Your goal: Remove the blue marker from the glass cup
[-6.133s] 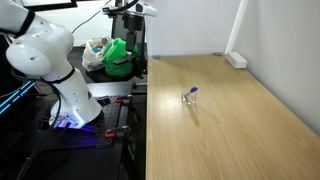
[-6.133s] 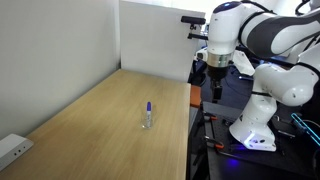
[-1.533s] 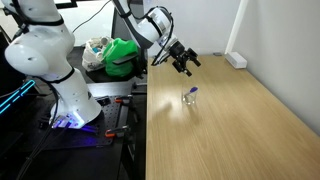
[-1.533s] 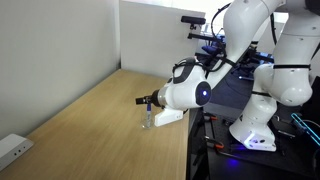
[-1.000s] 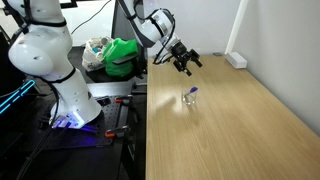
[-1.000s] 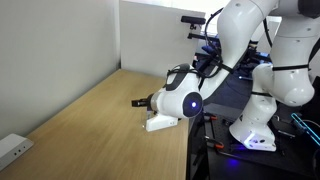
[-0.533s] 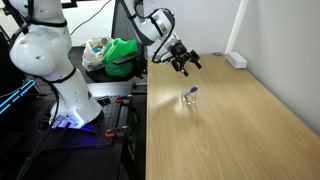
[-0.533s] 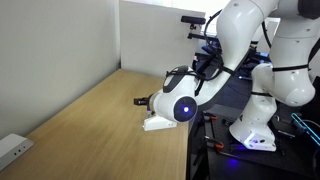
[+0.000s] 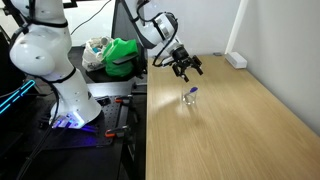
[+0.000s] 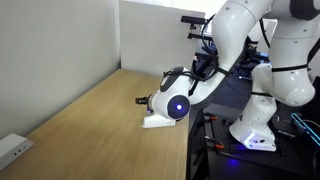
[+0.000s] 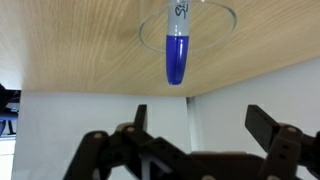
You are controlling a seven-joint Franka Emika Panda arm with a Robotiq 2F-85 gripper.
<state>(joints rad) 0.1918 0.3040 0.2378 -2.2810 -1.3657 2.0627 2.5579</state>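
I should lower my gripper toward the glass cup, around the marker's blue end (image 9: 194,90) (image 11: 177,61).
The glass cup (image 9: 189,98) stands upright on the wooden table (image 9: 240,120) with the blue marker (image 9: 193,91) standing in it. My gripper (image 9: 187,68) hangs open and empty above the table, short of the cup and apart from it. In the wrist view the cup (image 11: 212,32) is at the top with the marker (image 11: 176,55) inside, beyond my gripper (image 11: 203,118), whose two black fingers (image 11: 264,122) are spread wide. In an exterior view my arm hides the cup and marker, and only the gripper (image 10: 139,101) shows.
A white power strip (image 9: 236,60) lies at the table's far corner and also shows in an exterior view (image 10: 12,148). A green bag (image 9: 120,57) and clutter sit on the stand beside the robot base (image 9: 70,100). A white wall panel (image 10: 150,35) borders the table.
My gripper has moved much lower and closer to the cup, staying open. The cup and marker have not moved.
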